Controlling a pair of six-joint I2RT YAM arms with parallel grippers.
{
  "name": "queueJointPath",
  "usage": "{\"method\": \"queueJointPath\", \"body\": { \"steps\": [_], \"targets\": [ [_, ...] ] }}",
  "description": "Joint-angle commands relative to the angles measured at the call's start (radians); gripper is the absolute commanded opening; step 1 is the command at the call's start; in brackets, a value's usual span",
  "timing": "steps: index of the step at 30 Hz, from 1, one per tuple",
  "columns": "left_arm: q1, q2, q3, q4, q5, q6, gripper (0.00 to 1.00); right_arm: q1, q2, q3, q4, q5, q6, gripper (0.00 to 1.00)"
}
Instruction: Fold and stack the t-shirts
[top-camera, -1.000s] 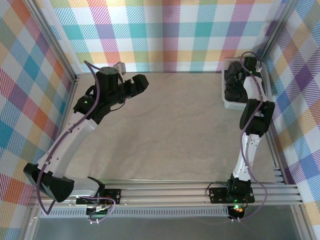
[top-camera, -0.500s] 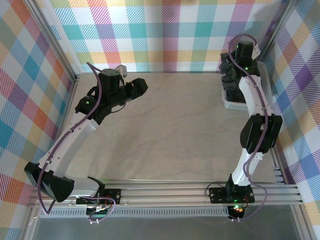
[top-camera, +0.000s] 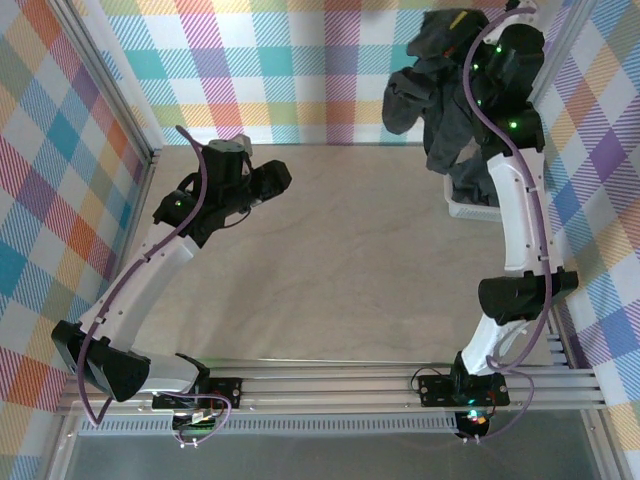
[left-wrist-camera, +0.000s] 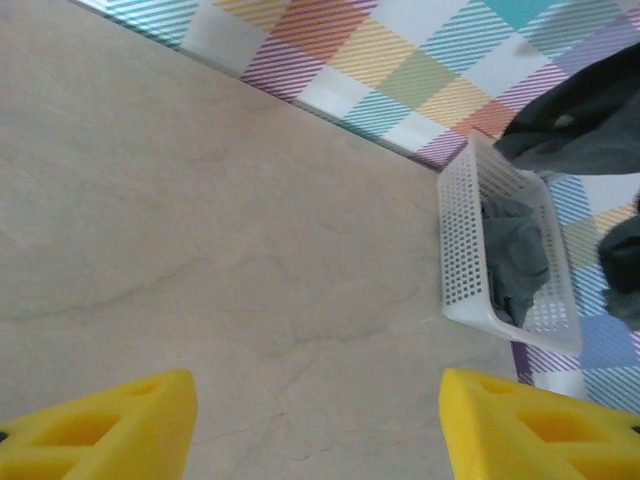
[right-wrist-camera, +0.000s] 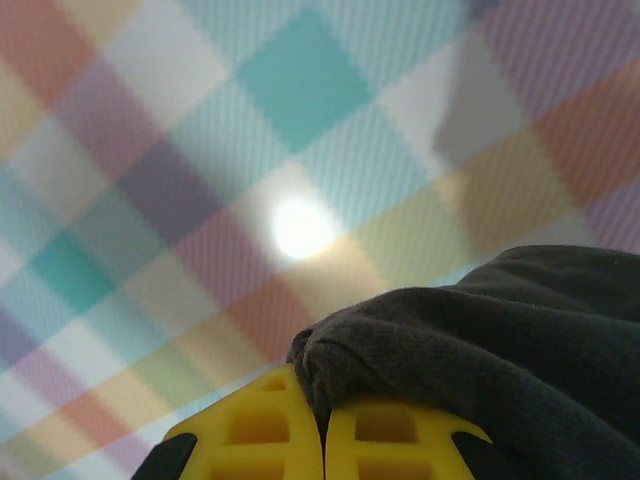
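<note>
I need to carry the t-shirt back and down toward my left gripper and release it on the table's bare middle, below and back from my right gripper.
A dark grey t-shirt (top-camera: 440, 95) hangs bunched in the air above the white basket (top-camera: 468, 208) at the back right. My right gripper (top-camera: 456, 22) is raised high against the plaid back wall and is shut on the t-shirt's top fold. In the right wrist view the yellow fingers (right-wrist-camera: 260, 430) pinch the cloth (right-wrist-camera: 500, 320), with the gripper (right-wrist-camera: 322, 405) closed tight. More dark t-shirts (left-wrist-camera: 515, 260) lie crumpled inside the basket (left-wrist-camera: 460, 250). My left gripper (top-camera: 284, 178) hovers over the table's back left, open (left-wrist-camera: 318, 395), with nothing between its fingers. The hanging t-shirt (left-wrist-camera: 585, 125) shows at the upper right of the left wrist view.
The pale table (top-camera: 340, 260) lies between the two arms. Plaid walls close in the back and both sides. The basket stands in the back right corner against the right wall. An aluminium rail (top-camera: 340, 385) runs along the near edge.
My right arm has risen from the basket, lifting a t-shirt high above it. The left arm has barely shifted and its jaws have narrowed a little.
</note>
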Motion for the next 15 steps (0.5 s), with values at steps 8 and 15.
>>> {"method": "queueJointPath", "body": {
  "steps": [8, 15],
  "targets": [
    [0.008, -0.079, 0.004, -0.171, -0.198, -0.008, 0.69, 0.365, -0.117, -0.304, -0.028, -0.041, 0.044, 0.06],
    [0.025, -0.108, -0.054, -0.218, -0.188, -0.022, 0.74, 0.381, -0.264, -0.824, -0.075, -0.044, 0.212, 0.83]
  ]
}}
